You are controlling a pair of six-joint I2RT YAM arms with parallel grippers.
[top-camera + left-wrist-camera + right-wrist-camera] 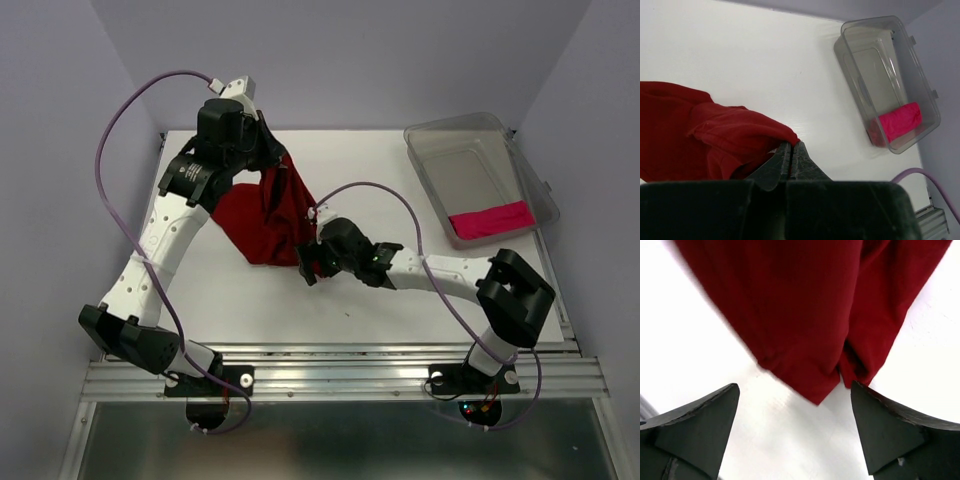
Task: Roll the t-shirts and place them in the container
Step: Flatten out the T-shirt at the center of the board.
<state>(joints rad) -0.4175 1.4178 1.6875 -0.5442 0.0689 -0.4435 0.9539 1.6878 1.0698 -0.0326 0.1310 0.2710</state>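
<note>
My left gripper lifts the raised cloth high next, because the shirt lies bunched. It then will swing the cloth outward toward the far wall and release it while still well above the table (pixel 326 162) (pixel 740 50).
The dark crimson t-shirt (pixel 262 215) lies bunched on the white table, with its far edge pulled up toward my left gripper (pixel 274 158). In the left wrist view, the left gripper (pixel 791 146) is shut, with a fold of the red cloth (pixel 700 135) pinched at its tips. My right gripper (pixel 305 265) sits low at the shirt's near corner. In its wrist view it (pixel 794 385) stands open, and the shirt's pointed corner (pixel 805 305) lies just ahead of the fingers, untouched. The magenta-pink t-shirt (pixel 490 220) is a small roll.
A clear plastic bin (pixel 455 125) stands at the back right of the table, with the pink roll (pixel 900 121) lying at its near end. Purple cables loop over both arms. Grey walls close in the table on three sides.
</note>
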